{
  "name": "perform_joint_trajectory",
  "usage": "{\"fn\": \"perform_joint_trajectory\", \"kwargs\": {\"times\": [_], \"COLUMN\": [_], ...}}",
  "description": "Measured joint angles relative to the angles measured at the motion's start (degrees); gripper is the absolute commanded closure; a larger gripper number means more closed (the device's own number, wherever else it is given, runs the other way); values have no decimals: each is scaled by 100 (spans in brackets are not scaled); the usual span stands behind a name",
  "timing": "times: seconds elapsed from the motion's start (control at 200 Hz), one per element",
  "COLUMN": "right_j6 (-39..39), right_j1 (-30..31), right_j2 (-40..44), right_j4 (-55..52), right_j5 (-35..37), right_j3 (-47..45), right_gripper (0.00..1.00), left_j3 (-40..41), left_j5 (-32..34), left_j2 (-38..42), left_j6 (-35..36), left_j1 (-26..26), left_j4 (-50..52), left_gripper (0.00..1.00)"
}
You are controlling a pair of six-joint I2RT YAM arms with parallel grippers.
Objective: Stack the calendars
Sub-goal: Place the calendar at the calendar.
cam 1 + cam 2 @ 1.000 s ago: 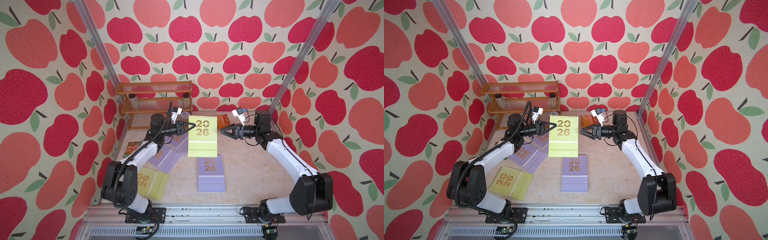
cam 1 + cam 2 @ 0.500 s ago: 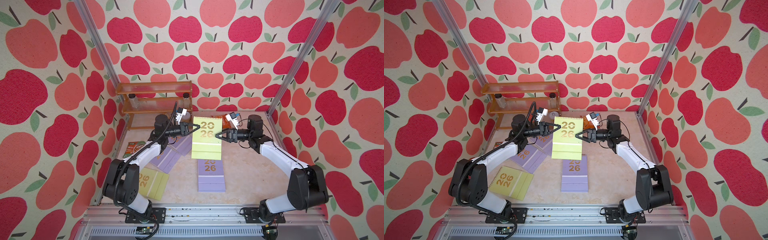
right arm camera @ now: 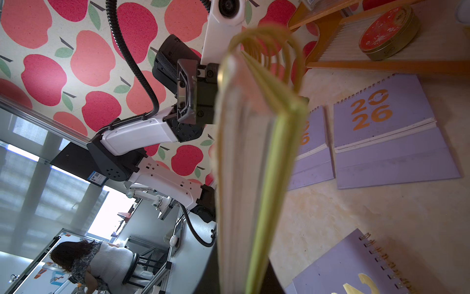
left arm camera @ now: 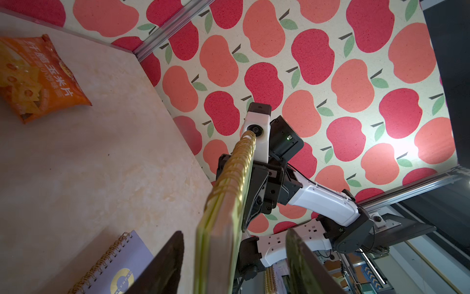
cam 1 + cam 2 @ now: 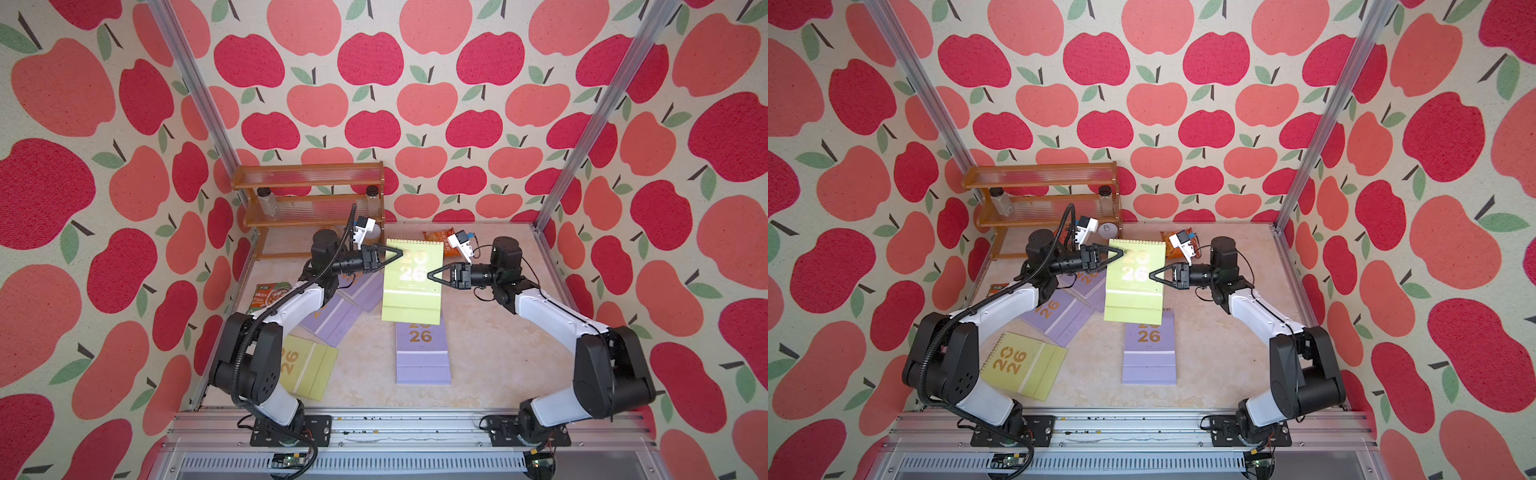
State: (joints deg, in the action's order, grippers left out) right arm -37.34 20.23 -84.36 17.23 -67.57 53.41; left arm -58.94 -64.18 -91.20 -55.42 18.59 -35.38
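Note:
I will next lower my right gripper and pull it back to release the yellow-green calendar (image 5: 411, 286) onto the lavender calendar (image 5: 422, 353), because that one is below the gripper, nearer my base.
A yellow-green calendar (image 5: 411, 286) (image 5: 1133, 286) hangs upright above the table between both arms. My right gripper (image 5: 430, 275) (image 3: 244, 277) is shut on its right edge, with the page block (image 3: 244, 157) clamped between the dark fingers. My left gripper (image 5: 397, 252) (image 4: 234, 236) stands open around the left edge; its fingers (image 4: 165, 259) straddle the calendar (image 4: 223, 224) with gaps on both sides. Below lies a lavender calendar (image 5: 423, 353) (image 5: 1149, 353). Two lavender calendars (image 5: 332, 320), side by side, and another yellow-green one (image 5: 309, 368) (image 5: 1023, 365) lie at the left.
A wooden rack (image 5: 309, 199) with small jars stands at the back left, and a round tin (image 3: 389, 33) sits on its lowest shelf. An orange snack packet (image 5: 440, 241) (image 4: 38, 76) lies at the back. A green packet (image 5: 270, 295) lies by the left wall.
My right gripper moved in to the hanging calendar's right edge and shut on it. My left gripper, which had been holding the calendar, has opened.

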Motion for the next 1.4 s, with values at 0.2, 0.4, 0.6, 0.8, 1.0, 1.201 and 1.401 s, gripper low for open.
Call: {"fn": "perform_joint_trajectory", "kwargs": {"times": [0.2, 0.4, 0.6, 0.8, 1.0, 1.201, 1.401], "right_j6": [1102, 1766, 1746, 1578, 1283, 1104, 1016], "right_j1": [-33, -52, -52, -52, -50, -46, -46], "right_j2": [232, 240, -11, -227, -341, -442, -522], "right_j4": [-2538, -3788, -3670, -3150, -2448, -2059, -1829], "right_j5": [337, 474, 542, 562, 560, 568, 581], "right_j3": [417, 101, -636, -994, -1344, -1556, -1659], "right_gripper": [100, 100, 100, 100, 100, 100, 97], "left_j3": [-319, -369, -365, -334, -319, -319, -319], "left_j5": [2, 4, 2, 4, 4, 7, 9], "left_j2": [28, 175, 175, 175, 164, 96, 66], "left_j6": [610, 1058, 1145, 1143, 1143, 1143, 1143], "left_j1": [-280, -498, -501, -501, -501, -481, -446], "left_j4": [1060, 1764, 1899, 1893, 1895, 1899, 1899], "left_gripper": [19, 18, 17, 17, 17, 17, 17]}}
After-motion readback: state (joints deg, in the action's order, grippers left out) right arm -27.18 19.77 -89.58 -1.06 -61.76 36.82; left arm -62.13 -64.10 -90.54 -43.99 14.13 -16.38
